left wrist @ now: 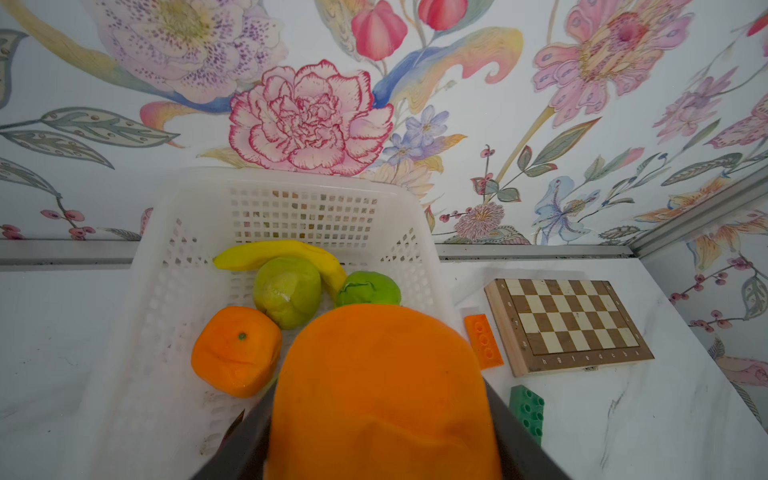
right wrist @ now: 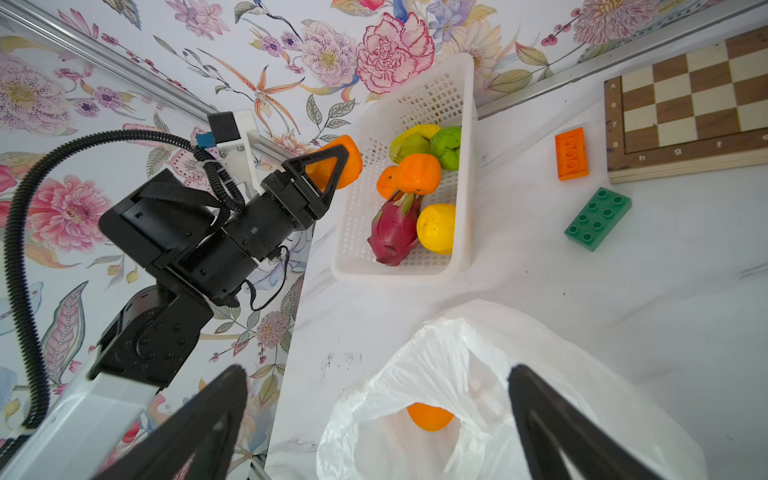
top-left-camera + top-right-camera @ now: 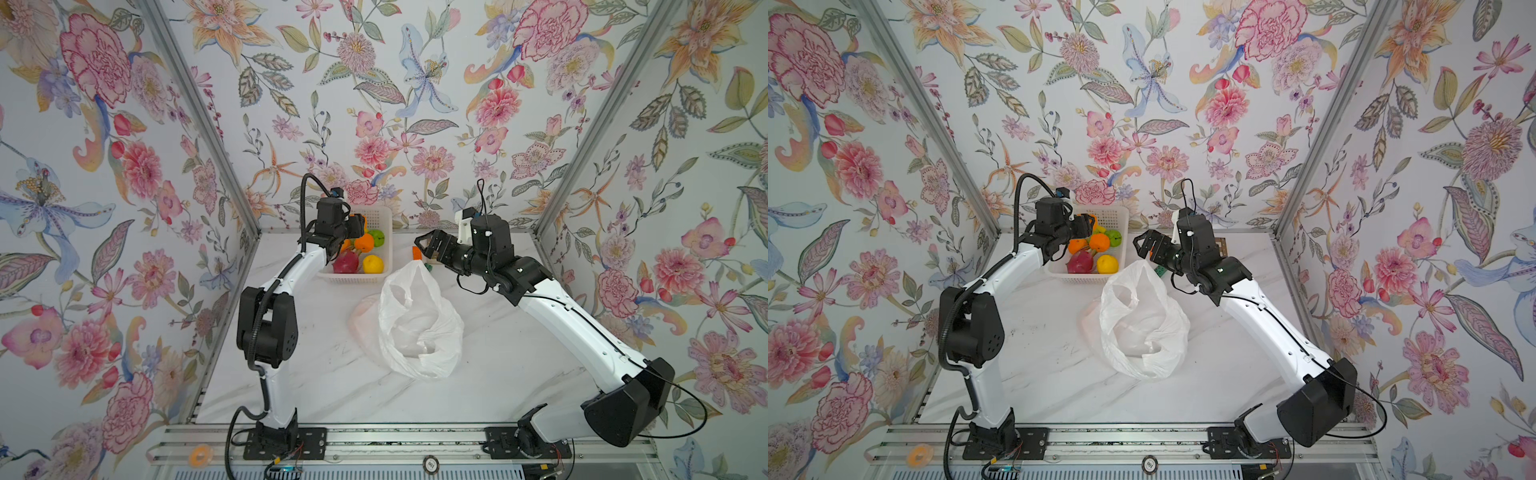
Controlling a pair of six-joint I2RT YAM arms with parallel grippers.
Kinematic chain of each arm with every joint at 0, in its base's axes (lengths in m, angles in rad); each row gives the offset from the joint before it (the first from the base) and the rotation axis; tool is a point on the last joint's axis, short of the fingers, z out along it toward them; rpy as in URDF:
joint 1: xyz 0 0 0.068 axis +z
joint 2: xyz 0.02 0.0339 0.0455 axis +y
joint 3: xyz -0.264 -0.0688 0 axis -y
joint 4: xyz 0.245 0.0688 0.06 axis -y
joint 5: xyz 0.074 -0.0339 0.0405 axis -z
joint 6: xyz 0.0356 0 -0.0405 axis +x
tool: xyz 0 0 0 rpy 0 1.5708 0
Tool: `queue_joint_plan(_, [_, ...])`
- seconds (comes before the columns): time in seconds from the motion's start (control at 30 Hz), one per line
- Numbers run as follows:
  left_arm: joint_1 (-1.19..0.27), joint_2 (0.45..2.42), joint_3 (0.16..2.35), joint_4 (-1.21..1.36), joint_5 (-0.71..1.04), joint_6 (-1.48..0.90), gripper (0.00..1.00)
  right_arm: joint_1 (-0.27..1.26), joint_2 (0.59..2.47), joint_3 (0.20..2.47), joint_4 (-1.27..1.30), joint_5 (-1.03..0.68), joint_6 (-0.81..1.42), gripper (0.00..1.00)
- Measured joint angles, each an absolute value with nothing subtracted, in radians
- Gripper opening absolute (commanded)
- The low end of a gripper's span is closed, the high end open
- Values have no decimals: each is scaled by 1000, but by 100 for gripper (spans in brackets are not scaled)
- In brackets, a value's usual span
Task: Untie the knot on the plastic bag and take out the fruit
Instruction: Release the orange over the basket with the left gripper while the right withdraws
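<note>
I need to reach outward and down with my left gripper next to release the orange, because the basket's empty far corner by the chessboard (image 3: 379, 221) (image 1: 385, 252) is outward of and below my left gripper.
My left gripper (image 3: 355, 227) is shut on an orange (image 1: 382, 395) and holds it over the white basket (image 2: 465, 174). Down in the basket lies more fruit: a magenta dragon fruit (image 2: 392, 232), a yellow fruit (image 2: 436, 228), two oranges (image 2: 417, 172) and two green fruits (image 1: 287, 291). The plastic bag (image 3: 415, 328) lies crumpled mid-table with its mouth gaping, and one orange (image 2: 430, 417) shows inside. The knot is out of view. Above the bag's far end, my right gripper (image 2: 378, 370) hangs open and holds nothing.
A banana (image 1: 274, 253) lies at the back of the basket. To the right of the basket sit an orange brick (image 2: 572, 153), a green brick (image 2: 598, 218) and a wooden chessboard (image 2: 690, 104). Floral walls close in the table on three sides.
</note>
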State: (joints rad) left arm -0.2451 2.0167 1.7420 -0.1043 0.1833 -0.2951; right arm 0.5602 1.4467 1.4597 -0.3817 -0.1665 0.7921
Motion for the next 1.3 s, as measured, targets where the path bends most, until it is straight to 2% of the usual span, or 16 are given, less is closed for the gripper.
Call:
queue_joint_plan(0.47, [-208,2470,2228,-178,277,-356,46,516,1546,1524,-385,-176,793,99])
queue_joint_plan(0.7, [-208,2578,2294,-89,312,-467,48,506,1590,1555,-390,-193,793,99])
queue_joint_plan(0.87, [-210,2659,2364,-70,316,-522,58,490,1649,1624,-392,-217,793,99])
queue_joint_plan(0.97, [-210,2694,2408,-73,316,-534,68,486,1668,1639,-393,-225,793,99])
queue_joint_plan(1.1, [-210,2712,2427,-75,315,-547,81,486,1676,1644,-393,-228,793,99])
queue_joint_plan(1.3, [-210,2711,2436,-93,311,-530,94,483,1676,1644,-394,-228,793,99])
